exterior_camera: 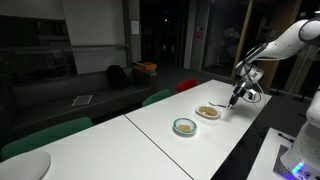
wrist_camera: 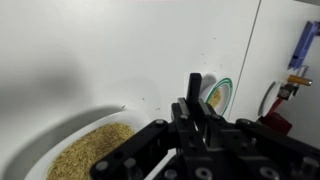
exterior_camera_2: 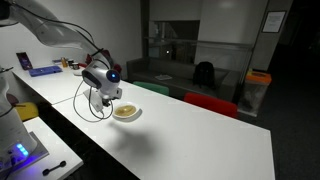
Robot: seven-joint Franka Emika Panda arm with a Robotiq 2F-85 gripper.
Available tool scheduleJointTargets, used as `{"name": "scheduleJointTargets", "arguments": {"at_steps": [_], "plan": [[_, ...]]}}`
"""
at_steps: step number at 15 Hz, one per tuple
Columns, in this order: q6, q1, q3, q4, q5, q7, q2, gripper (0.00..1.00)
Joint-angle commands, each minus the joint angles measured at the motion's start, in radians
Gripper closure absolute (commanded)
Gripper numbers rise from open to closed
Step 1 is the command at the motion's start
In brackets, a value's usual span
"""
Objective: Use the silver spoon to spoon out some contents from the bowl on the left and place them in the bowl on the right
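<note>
I will next move my gripper lower and closer to the white bowl [exterior_camera: 208, 112] of tan grains and let go of the spoon's handle, since the bowl is below and to one side.
A white bowl [exterior_camera: 208, 112] of tan grains sits on the white table [exterior_camera: 150, 135]. It also shows in an exterior view [exterior_camera_2: 126, 112] and at the lower left of the wrist view [wrist_camera: 85, 150]. A green-rimmed bowl [exterior_camera: 185, 126] holding some grains stands beside it and shows in the wrist view [wrist_camera: 218, 95]. My gripper [exterior_camera: 238, 98] hangs at the white bowl's edge, as an exterior view [exterior_camera_2: 103, 99] also shows. In the wrist view the gripper [wrist_camera: 193, 108] is shut on the spoon's handle [wrist_camera: 194, 85], which looks dark. The spoon's scoop end shows over the white bowl's far edge in an exterior view.
Green chairs [exterior_camera: 45, 135] and a red chair [exterior_camera: 188, 84] line the table's far side. A cable loop [exterior_camera_2: 88, 108] hangs in the air by the gripper. A blue box [exterior_camera_2: 45, 70] and mugs [exterior_camera_2: 20, 150] sit away from the robot's base.
</note>
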Motion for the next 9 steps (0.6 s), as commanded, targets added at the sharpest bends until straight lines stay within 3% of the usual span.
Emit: {"name": "scheduleJointTargets", "arguments": {"at_steps": [1,9], "plan": [[0.183,0.028,0.038,-0.072,0.01,-0.022,-0.034,0.97],[0.53,0.07,0.115,-0.156,0.01,-0.025,-0.019,0.97]]}}
